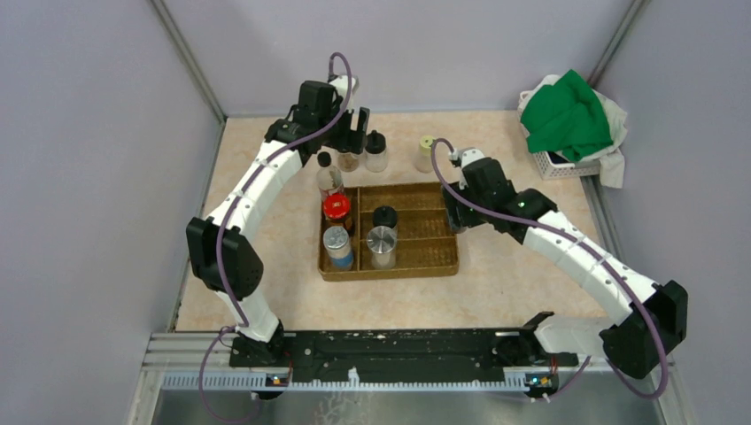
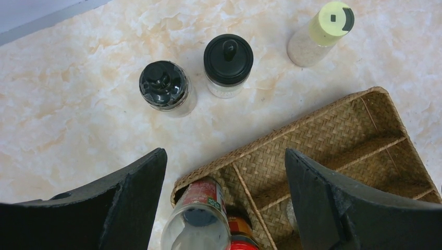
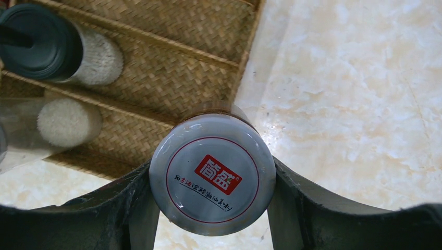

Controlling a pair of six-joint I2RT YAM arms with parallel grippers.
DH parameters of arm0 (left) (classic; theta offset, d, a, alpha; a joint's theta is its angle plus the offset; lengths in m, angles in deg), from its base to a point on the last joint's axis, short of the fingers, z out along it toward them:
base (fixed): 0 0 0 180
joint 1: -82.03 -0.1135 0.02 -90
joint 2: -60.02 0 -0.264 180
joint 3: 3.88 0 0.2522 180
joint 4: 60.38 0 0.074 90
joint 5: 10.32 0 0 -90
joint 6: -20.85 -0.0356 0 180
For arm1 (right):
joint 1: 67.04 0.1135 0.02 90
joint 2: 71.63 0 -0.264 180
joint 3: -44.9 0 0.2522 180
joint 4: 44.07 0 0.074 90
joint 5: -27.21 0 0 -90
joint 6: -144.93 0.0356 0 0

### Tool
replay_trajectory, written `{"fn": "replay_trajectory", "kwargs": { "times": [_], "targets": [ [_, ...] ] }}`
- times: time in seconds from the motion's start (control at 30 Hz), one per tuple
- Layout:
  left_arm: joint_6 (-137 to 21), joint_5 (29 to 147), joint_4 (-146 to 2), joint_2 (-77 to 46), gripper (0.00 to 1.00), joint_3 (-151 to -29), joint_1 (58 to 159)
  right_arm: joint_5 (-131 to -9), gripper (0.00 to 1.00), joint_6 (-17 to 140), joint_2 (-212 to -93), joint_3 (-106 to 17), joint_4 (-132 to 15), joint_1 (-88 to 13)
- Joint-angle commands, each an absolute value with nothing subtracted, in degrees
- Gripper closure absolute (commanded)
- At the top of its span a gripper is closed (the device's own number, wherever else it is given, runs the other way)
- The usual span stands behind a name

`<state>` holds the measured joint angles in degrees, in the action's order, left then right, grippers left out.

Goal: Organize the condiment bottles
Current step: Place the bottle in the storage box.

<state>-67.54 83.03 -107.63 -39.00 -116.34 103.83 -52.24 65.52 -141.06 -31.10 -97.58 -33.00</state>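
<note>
My right gripper should next carry the white-lidded jar (image 3: 212, 174) back, lower it onto the near compartment's empty end (image 3: 130, 139) and let go, because that end is below the gripper and back from it.
The woven tray (image 1: 425, 257) holds a tall red-labelled bottle (image 1: 329, 177), a red-lidded jar (image 1: 336, 209), a silver-topped jar (image 1: 337, 243), a black-capped shaker (image 1: 384, 217) and a silver-lidded shaker (image 1: 382, 243). Behind the tray stand two black-lidded jars (image 2: 163, 86) (image 2: 228, 60) and a yellow-green-lidded shaker (image 2: 323, 31). My left gripper (image 2: 225, 153) hangs open above the tray's back left corner, over the tall bottle (image 2: 198, 219), holding nothing. At the tray's right edge (image 3: 172, 78), my right gripper (image 3: 211, 177) is shut on a white-lidded jar (image 3: 212, 174) with a red logo.
A white basket (image 1: 567, 164) with green and white cloths sits at the back right corner. Grey walls close in the table on the left, back and right. The arms' base rail (image 1: 390, 350) runs along the near edge.
</note>
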Motion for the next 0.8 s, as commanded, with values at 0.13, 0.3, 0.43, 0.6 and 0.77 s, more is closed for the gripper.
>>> {"fn": "replay_trajectory", "kwargs": {
  "times": [0.13, 0.3, 0.43, 0.6, 0.77],
  "targets": [
    [-66.9, 82.3, -106.7, -35.7, 0.11, -115.6, 104.0, -49.8, 0.77, 67.9, -142.0, -33.2, -91.3, -27.2],
    [-67.1, 82.2, -106.8, -35.6, 0.11, -115.5, 104.1, -48.8, 0.77, 68.3, -144.0, -34.3, -91.0, -24.3],
    [-67.2, 82.1, -106.8, -35.5, 0.11, -115.3, 104.1, -48.1, 0.77, 68.8, -144.8, -34.8, -90.9, -22.1],
    [-67.2, 82.2, -106.6, -35.5, 0.11, -115.0, 104.1, -47.0, 0.77, 69.4, -145.3, -34.7, -91.2, -19.2],
    [-67.3, 82.2, -106.5, -35.4, 0.11, -114.7, 104.1, -46.2, 0.77, 70.6, -145.3, -33.8, -91.1, -16.8]
  ]
}}
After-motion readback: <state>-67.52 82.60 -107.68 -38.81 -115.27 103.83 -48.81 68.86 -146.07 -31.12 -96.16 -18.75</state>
